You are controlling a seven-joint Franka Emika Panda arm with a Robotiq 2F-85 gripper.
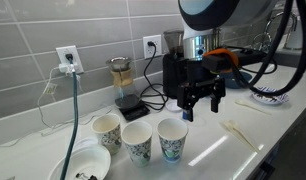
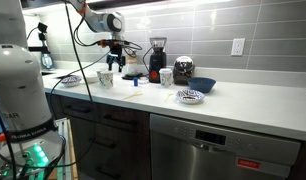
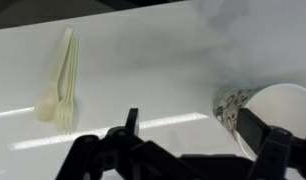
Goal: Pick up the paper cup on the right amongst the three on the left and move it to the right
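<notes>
My gripper moves toward the teal-blue cup and down over the cup rim's cutlery-side edge (image 1: 186, 126) (image 3: 240, 117) next, since that edge lies below it and to its right in the wrist view.
Three white paper cups stand in a row at the counter's front in an exterior view: a pale-dotted one (image 1: 107, 130), a dark-speckled one (image 1: 138, 144) and the teal-blue printed paper cup (image 1: 173, 140) at the right end. My gripper (image 1: 200, 99) hangs open and empty just above and to the right of the teal-blue cup, not touching it. In the wrist view the open fingers (image 3: 193, 132) frame bare counter, and a printed cup (image 3: 233, 106) shows at the right finger. The gripper (image 2: 115, 63) also shows small in an exterior view.
Pale plastic cutlery (image 1: 239, 131) (image 3: 60, 86) lies on the counter to the right of the cups. Behind them stand a black grinder (image 1: 173, 70) and a pour-over (image 1: 123, 85) on a scale. A white bowl (image 1: 78, 165) sits front left, and a blue-patterned plate (image 1: 275, 95) far right.
</notes>
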